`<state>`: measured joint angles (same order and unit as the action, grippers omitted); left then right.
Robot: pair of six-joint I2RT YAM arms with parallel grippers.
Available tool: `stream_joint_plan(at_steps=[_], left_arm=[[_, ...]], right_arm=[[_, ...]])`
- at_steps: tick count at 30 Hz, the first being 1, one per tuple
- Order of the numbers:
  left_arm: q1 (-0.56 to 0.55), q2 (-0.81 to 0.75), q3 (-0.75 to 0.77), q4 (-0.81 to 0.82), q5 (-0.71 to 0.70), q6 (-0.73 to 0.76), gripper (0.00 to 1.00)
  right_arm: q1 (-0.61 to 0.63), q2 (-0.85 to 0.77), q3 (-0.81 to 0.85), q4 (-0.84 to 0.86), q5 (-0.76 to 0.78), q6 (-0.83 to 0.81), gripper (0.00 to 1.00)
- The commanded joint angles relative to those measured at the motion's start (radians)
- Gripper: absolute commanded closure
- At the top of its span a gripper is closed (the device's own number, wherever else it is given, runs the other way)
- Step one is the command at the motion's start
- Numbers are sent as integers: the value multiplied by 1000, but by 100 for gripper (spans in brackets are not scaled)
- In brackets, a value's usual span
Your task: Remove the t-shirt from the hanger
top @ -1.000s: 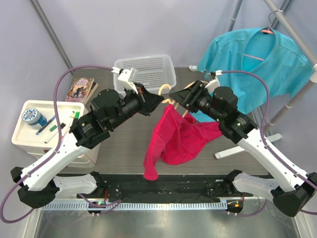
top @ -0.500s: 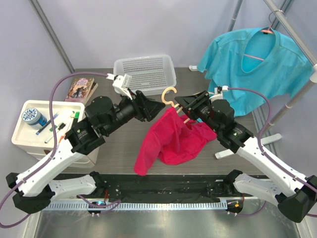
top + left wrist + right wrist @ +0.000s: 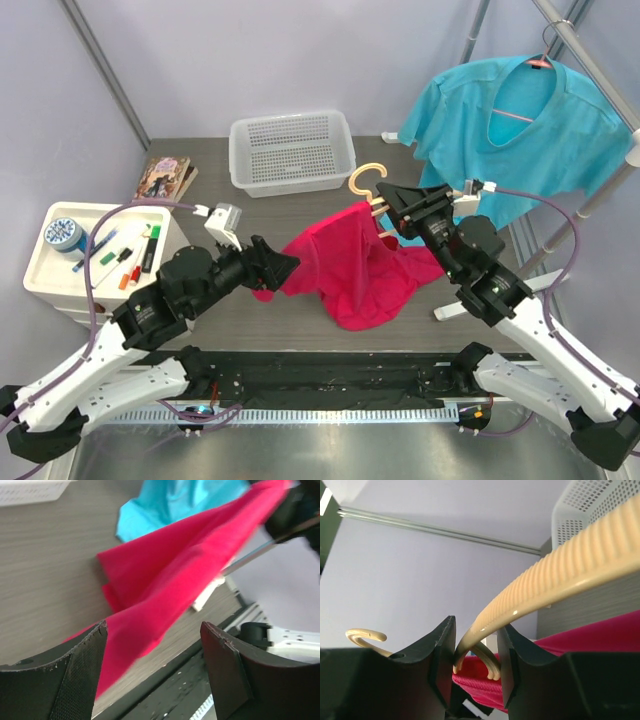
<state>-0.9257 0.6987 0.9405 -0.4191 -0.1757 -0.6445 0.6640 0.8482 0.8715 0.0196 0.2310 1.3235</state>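
Note:
The t-shirt's cloth runs past one finger unpinched. My left gripper shifts a little onto the red t-shirt's stretched end next and closes its fingers across that cloth.
The red t-shirt (image 3: 345, 265) hangs off a cream hanger (image 3: 368, 182) and stretches down to the left over the table. My right gripper (image 3: 397, 205) is shut on the hanger's neck; in the right wrist view the ribbed hanger (image 3: 560, 575) passes between the jaws of the gripper (image 3: 476, 630), with red t-shirt fabric (image 3: 590, 635) just below. My left gripper (image 3: 282, 268) sits at the shirt's left end. In the left wrist view its jaws stand wide apart (image 3: 154, 630). The red fabric (image 3: 170, 575) runs past the left finger (image 3: 85, 660), not pinched.
A white perforated basket (image 3: 292, 150) stands at the back. A teal shirt (image 3: 520, 130) hangs on a rack at the right, whose white foot (image 3: 480, 295) lies on the table. A white tray (image 3: 40, 280) of small items and a book (image 3: 165, 178) sit left.
My left gripper has opened and drawn back down and to the left. The shirt now stretches leftward instead of hanging down. My right gripper carried the hanger a little right.

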Motion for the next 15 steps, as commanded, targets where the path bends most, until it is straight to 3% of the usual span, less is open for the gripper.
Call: stream_joint_plan(at_steps=[1, 5, 10, 13, 15], left_arm=[[-1, -36, -22, -60, -84, -15, 24], [-1, -21, -43, -53, -42, -20, 26], [-2, -8, -115, -17, 76, -63, 37], [-2, -39, -202, 112, 165, -109, 40], [-2, -48, -226, 181, 163, -141, 63]], right_arm=[[0, -99, -40, 121, 62, 20, 99], [0, -167, -72, 123, 62, 25, 99], [0, -221, -46, 62, 131, -30, 99], [0, -227, -34, 52, 146, -50, 99], [0, -225, -31, 54, 145, -56, 99]])
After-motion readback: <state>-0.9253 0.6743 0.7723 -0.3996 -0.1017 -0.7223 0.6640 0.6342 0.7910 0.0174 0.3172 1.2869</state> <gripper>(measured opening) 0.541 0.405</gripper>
